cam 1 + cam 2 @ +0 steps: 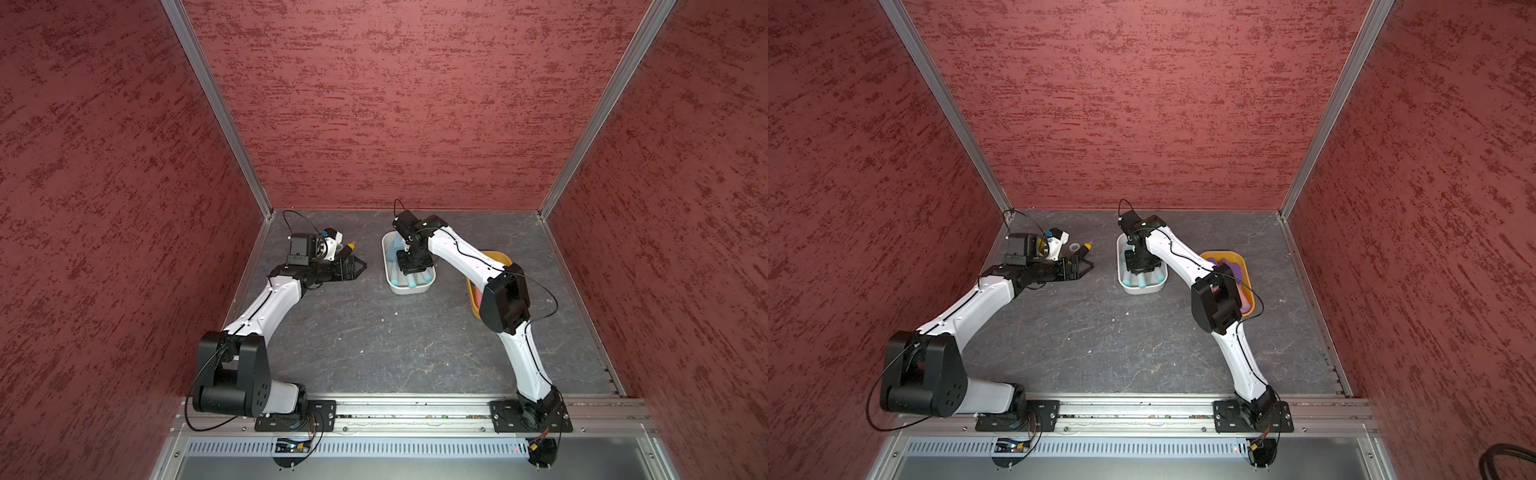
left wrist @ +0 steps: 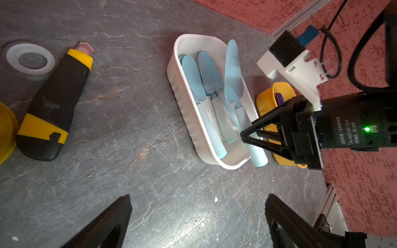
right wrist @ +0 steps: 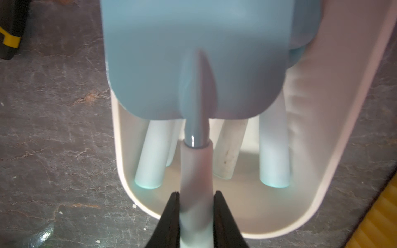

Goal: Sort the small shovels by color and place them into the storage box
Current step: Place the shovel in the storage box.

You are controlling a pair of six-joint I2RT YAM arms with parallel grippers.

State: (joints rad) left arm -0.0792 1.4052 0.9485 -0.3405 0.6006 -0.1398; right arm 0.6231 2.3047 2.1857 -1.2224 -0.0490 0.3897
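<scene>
The box's bare gap between handles is below, so I should next lower my right gripper into the white box (image 1: 390, 286) and let go of the shovel among others of its color.
A white storage box (image 2: 182, 107) sits at the back middle of the table and holds several light blue small shovels (image 2: 193, 75), blades toward the back wall. My right gripper (image 3: 196, 193) is shut on the handle of one more light blue shovel (image 3: 193, 64), held just above the box with its blade over the others. In both top views this gripper (image 1: 409, 266) hangs over the box (image 1: 390, 286). An orange box (image 1: 1244, 266) to the right holds purple shovels (image 1: 1229, 266), partly hidden by the right arm. My left gripper (image 2: 198, 196) is open and empty over bare table, left of the white box.
A stubby black-and-yellow tool (image 2: 55, 103) and a clear tape roll (image 2: 30, 61) lie at the back left, beyond my left gripper (image 1: 1086, 266). A yellow rim (image 2: 6, 133) shows at the left wrist view's edge. Red walls close in three sides.
</scene>
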